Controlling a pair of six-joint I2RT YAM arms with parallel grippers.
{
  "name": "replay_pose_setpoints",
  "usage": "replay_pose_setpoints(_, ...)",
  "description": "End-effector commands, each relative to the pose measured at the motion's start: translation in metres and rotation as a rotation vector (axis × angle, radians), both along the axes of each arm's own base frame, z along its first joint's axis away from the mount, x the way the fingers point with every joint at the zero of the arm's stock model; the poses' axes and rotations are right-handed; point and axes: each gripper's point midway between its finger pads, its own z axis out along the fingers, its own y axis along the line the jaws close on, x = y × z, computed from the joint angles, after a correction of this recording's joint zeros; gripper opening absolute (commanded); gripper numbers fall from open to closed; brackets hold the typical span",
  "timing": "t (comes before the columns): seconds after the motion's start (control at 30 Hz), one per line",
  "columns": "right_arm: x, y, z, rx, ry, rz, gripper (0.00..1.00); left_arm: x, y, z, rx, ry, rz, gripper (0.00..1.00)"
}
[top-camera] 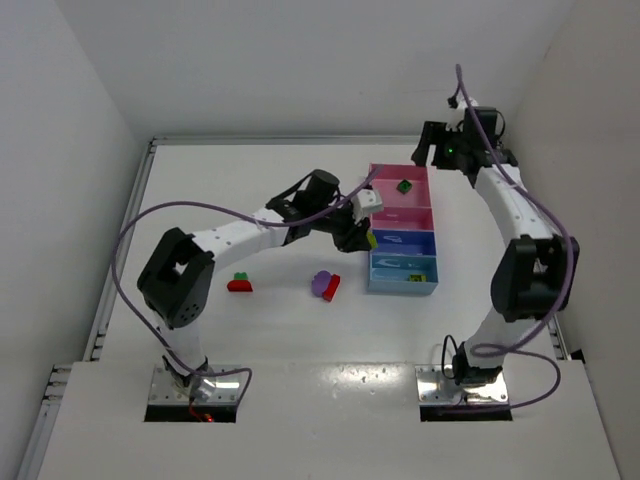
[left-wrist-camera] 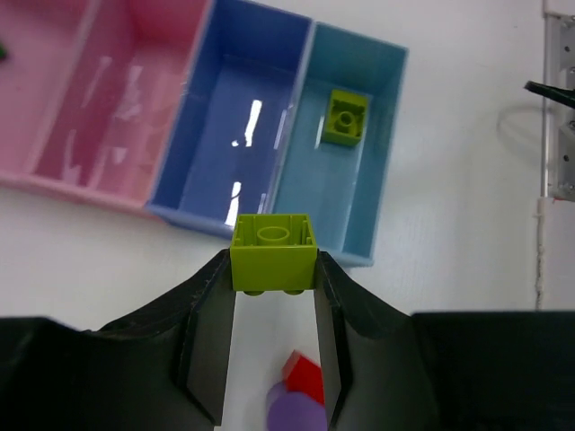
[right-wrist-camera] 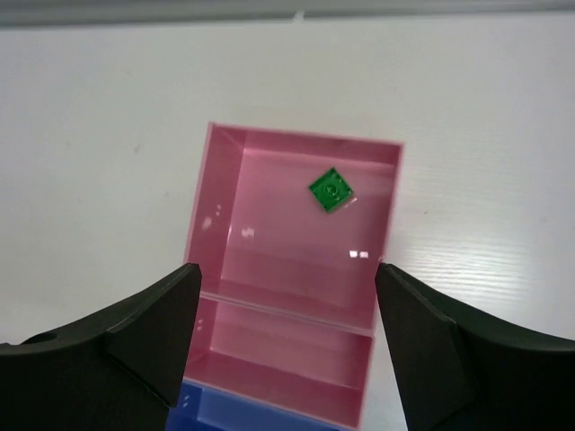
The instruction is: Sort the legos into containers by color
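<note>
My left gripper is to go down and back next, over the empty bottom of the tray's light blue section, beside the matching yellow-green brick that is already in that section.
My left gripper (left-wrist-camera: 273,274) is shut on a yellow-green brick (left-wrist-camera: 273,251) and holds it above the table at the tray's near wall, by the dark blue (left-wrist-camera: 238,117) and light blue (left-wrist-camera: 334,180) compartments. A second yellow-green brick (left-wrist-camera: 345,117) lies in the light blue one. A dark green brick (right-wrist-camera: 330,191) lies in the large pink compartment (right-wrist-camera: 287,233). My right gripper (right-wrist-camera: 287,296) is open and empty above that compartment. In the top view, the left gripper (top-camera: 358,240) is at the tray's (top-camera: 433,230) left side and the right gripper (top-camera: 432,150) is at its far end.
A red brick joined to a purple piece (top-camera: 326,285) lies on the table left of the tray, also below my left fingers (left-wrist-camera: 304,382). A red brick with a green top (top-camera: 240,284) lies further left. The smaller pink compartment (right-wrist-camera: 269,359) holds nothing.
</note>
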Motion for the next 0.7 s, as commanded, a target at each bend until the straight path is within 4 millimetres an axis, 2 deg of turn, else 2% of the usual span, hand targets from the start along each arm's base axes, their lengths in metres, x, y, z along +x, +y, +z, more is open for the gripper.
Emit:
replay_pose_setpoints(0.0,-0.009,-0.016,0.06,0.029,-0.148,-0.063,0.79,-0.017,-0.036,0.012,-0.065,0.009,-0.08,0.22)
replay_pose_setpoints(0.07,-0.018,-0.018,0.071,0.047,-0.167,-0.059,0.79,-0.023,-0.045,0.002,-0.052,0.024,-0.099,0.22)
replay_pose_setpoints(0.13,-0.024,-0.017,0.071,0.07,-0.157,-0.05,0.79,-0.026,-0.053,0.001,-0.049,0.019,-0.11,0.22)
replay_pose_setpoints(0.17,-0.024,-0.021,0.071,0.077,-0.156,-0.066,0.79,-0.026,-0.054,-0.005,-0.04,0.029,-0.11,0.22)
replay_pose_setpoints(0.23,-0.03,-0.022,0.064,0.088,-0.134,-0.056,0.79,-0.029,-0.059,-0.007,-0.04,0.038,-0.116,0.26)
replay_pose_setpoints(0.27,-0.031,-0.021,0.069,0.088,-0.145,-0.056,0.79,-0.029,-0.059,-0.007,-0.04,0.038,-0.116,0.27)
replay_pose_setpoints(0.33,-0.031,-0.029,0.069,0.092,-0.145,-0.066,0.79,-0.033,-0.063,-0.017,-0.026,0.053,-0.127,0.31)
replay_pose_setpoints(0.37,-0.034,-0.027,0.072,0.097,-0.145,-0.057,0.79,-0.03,-0.064,-0.014,-0.029,0.043,-0.119,0.32)
replay_pose_setpoints(0.5,-0.036,-0.032,0.068,0.108,-0.137,-0.058,0.79,-0.034,-0.067,-0.031,-0.004,0.068,-0.127,0.36)
replay_pose_setpoints(0.6,-0.036,-0.037,0.068,0.108,-0.137,-0.067,0.79,-0.035,-0.071,-0.033,0.0,0.056,-0.133,0.4)
replay_pose_setpoints(0.63,-0.036,-0.035,0.068,0.113,-0.137,-0.059,0.79,-0.035,-0.07,-0.041,0.015,0.072,-0.133,0.42)
replay_pose_setpoints(0.67,-0.036,-0.035,0.068,0.113,-0.137,-0.059,0.79,-0.038,-0.074,-0.037,0.009,0.065,-0.142,0.44)
